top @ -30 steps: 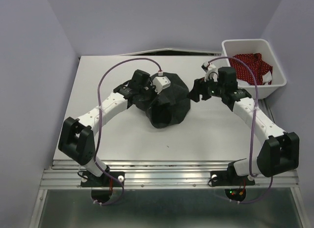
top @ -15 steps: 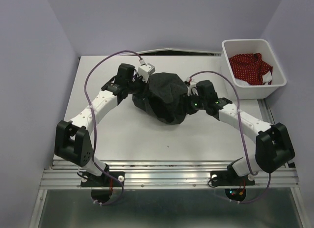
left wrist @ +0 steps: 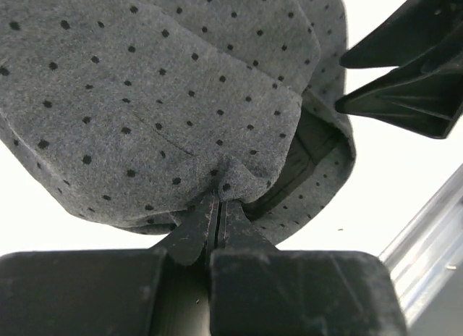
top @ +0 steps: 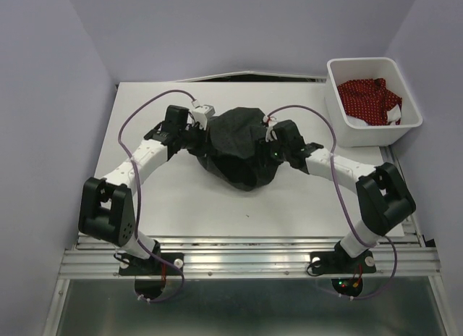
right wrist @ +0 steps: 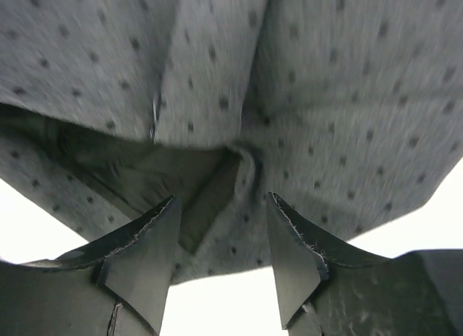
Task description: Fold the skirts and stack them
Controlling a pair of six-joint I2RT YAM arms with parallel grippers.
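Note:
My left gripper draws the skirt's pinched fold to the left in the top view next, over the bare tabletop, and releases it there, because the skirt lies bunched.
The dark charcoal skirt (top: 241,148) lies bunched on the white table, between my two arms. My left gripper (top: 203,140) is shut on its left edge; in the left wrist view the fingers (left wrist: 218,206) pinch a fold of grey dotted cloth (left wrist: 159,97). My right gripper (top: 270,152) is open at the skirt's right edge; in the right wrist view its fingers (right wrist: 221,206) straddle a hem of the cloth (right wrist: 289,82) without closing on it. The red dotted skirt (top: 369,98) lies in the white bin (top: 341,127), with a bit of white cloth (top: 393,116) beside it.
The white bin stands at the table's back right corner. A metal rail (top: 246,253) runs along the table's near edge. Purple cables loop over both arms.
The right arm swung left from near the bin to the skirt's right edge. The left gripper drew the skirt's left side leftward and the cloth shifted and spread.

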